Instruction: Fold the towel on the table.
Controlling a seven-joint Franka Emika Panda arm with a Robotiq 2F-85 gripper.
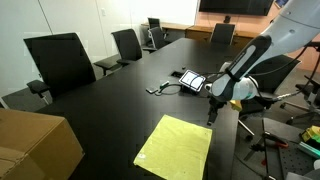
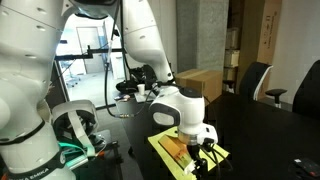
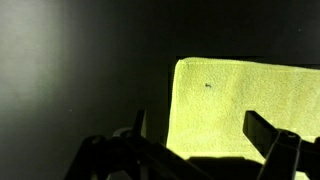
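Note:
I will next lower my gripper to the towel's corner (image 1: 209, 130) (image 3: 184, 67) below it. Then I will close the open fingers, which are already on both sides of the towel's edge.
The lime towel (image 1: 175, 147) lies flat and unfolded on the black table (image 1: 110, 110), near its front edge. It also shows in an exterior view (image 2: 190, 152), partly hidden behind the arm, and in the wrist view (image 3: 245, 105). My gripper (image 1: 211, 112) hovers just above the towel's far corner. In the wrist view the two fingers (image 3: 200, 135) stand apart, open and empty, with the towel's left edge between them.
A brown cardboard box (image 1: 35, 145) sits at the table's near corner. A tablet with cables (image 1: 188, 80) lies beyond the gripper. Black office chairs (image 1: 62, 62) ring the table. Tripods and gear (image 1: 290, 130) stand beside the table edge.

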